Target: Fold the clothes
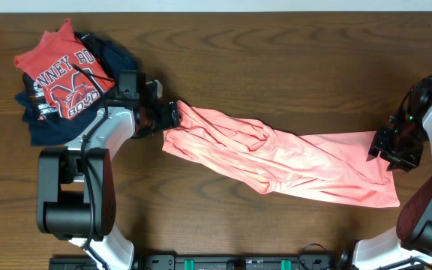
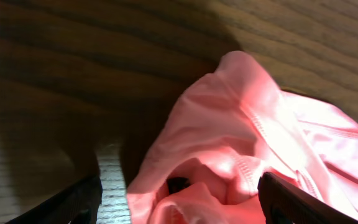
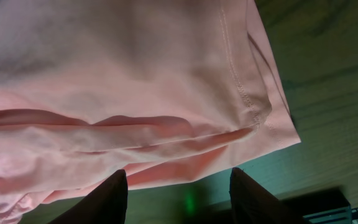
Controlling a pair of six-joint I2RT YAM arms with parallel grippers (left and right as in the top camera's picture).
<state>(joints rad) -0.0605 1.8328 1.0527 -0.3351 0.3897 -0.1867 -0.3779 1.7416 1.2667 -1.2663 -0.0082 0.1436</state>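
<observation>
My left gripper will go down onto the shirt's end next and close, because the bunched fold of pink cloth (image 1: 172, 134) (image 2: 194, 198) is just below it, between its spread fingers.
The salmon-pink T-shirt (image 1: 276, 157) lies crumpled and stretched out in a long band across the wooden table, plain side showing; no gold lettering is visible. My left gripper (image 1: 172, 115) is at its left end, open, with bunched fabric (image 2: 247, 143) between the spread fingers (image 2: 179, 180). My right gripper (image 1: 385, 154) is at the shirt's right end, open. In the right wrist view its fingers (image 3: 178, 173) are just off the hemmed edge of the shirt (image 3: 135, 81), with nothing between them.
A red shirt with a white-edged "M" print (image 1: 66, 75) lies on a heap of dark navy garments (image 1: 118, 52) at the back left, close behind my left arm. Bare wooden table (image 1: 276, 67) surrounds the pink shirt.
</observation>
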